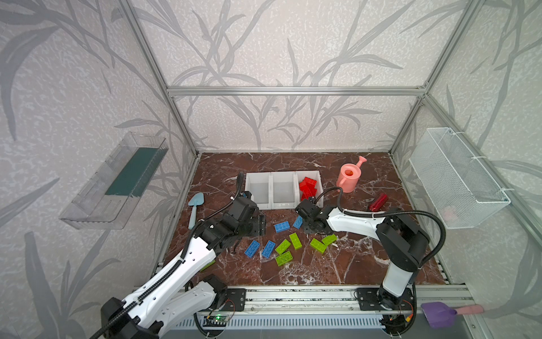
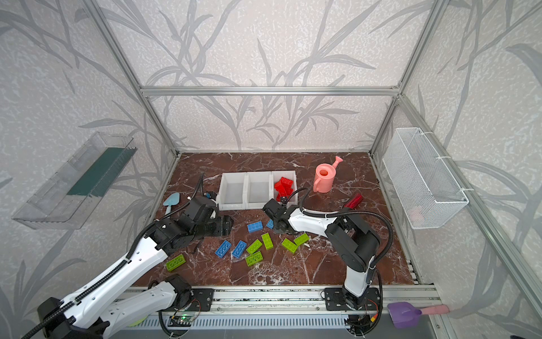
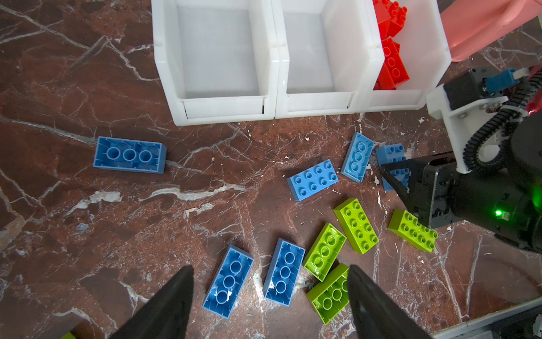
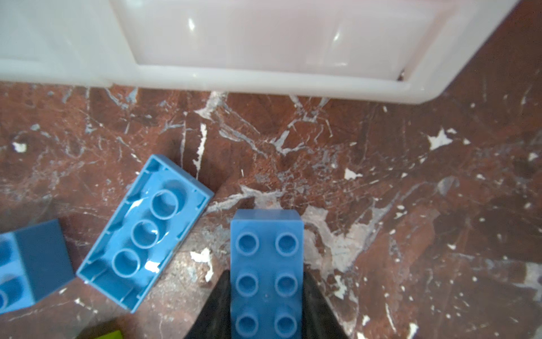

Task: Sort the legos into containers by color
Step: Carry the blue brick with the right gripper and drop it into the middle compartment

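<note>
My right gripper should next go up, swing outward over the bare bottom of the middle container and let go of its blue lego, because that bottom is free of red legos.
Three joined white containers (image 1: 283,205) stand mid-table. Several red legos (image 1: 308,186) lie in the rightmost one; the other two show bare floors. My right gripper (image 4: 266,281) is shut on a blue lego (image 4: 266,249), low over the table just in front of the rightmost container (image 4: 264,79). Another blue lego (image 4: 143,232) lies upside down beside it. My left gripper (image 3: 269,268) hangs open over the table, above two upturned blue legos (image 3: 228,281) and a green one (image 3: 330,296), touching nothing. More blue legos (image 1: 281,226) and green legos (image 1: 295,241) are scattered between the arms.
A pink watering can (image 1: 349,176) stands right of the containers, with a dark red ribbed piece (image 1: 378,202) nearer. A light blue trowel (image 1: 195,205) lies at the left edge. A lone green lego (image 2: 176,261) lies by the left arm. A wire basket (image 1: 457,179) and a clear tray (image 1: 114,179) hang on the walls.
</note>
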Robot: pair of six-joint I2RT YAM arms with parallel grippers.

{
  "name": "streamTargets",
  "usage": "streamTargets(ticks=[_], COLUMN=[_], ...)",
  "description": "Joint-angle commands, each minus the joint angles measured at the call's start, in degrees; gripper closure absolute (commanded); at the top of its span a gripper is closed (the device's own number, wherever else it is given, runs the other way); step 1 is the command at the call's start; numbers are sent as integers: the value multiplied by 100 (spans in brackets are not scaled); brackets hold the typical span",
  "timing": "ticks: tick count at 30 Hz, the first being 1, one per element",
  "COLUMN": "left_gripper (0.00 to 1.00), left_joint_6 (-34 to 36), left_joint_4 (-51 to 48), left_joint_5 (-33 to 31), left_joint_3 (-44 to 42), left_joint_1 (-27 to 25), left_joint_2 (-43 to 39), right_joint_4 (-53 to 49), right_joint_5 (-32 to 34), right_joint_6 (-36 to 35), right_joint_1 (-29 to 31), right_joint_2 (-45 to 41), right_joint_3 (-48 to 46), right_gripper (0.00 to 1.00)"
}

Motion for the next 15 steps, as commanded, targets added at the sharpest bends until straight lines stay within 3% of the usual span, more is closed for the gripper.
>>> streamTargets(ticks=[1,8,15], left_gripper=[18,19,19], left_joint_6=[-39,-48,-11], left_joint_4=[119,-29,-74], left_joint_5=[149,268,405], left_joint_3=[-64,-15,7], left_joint_1=[20,12,-57], left_joint_2=[39,275,747], right_joint_4=[-450,-537,-752], right_joint_5=[-3,-256,-881], right_joint_6=[-221,-1083,-1755], right_joint_1=[-15,-219,-530], right_joint_2=[-429,-721,168], right_joint_3=[332,1293,2937], right_gripper=[78,79,79])
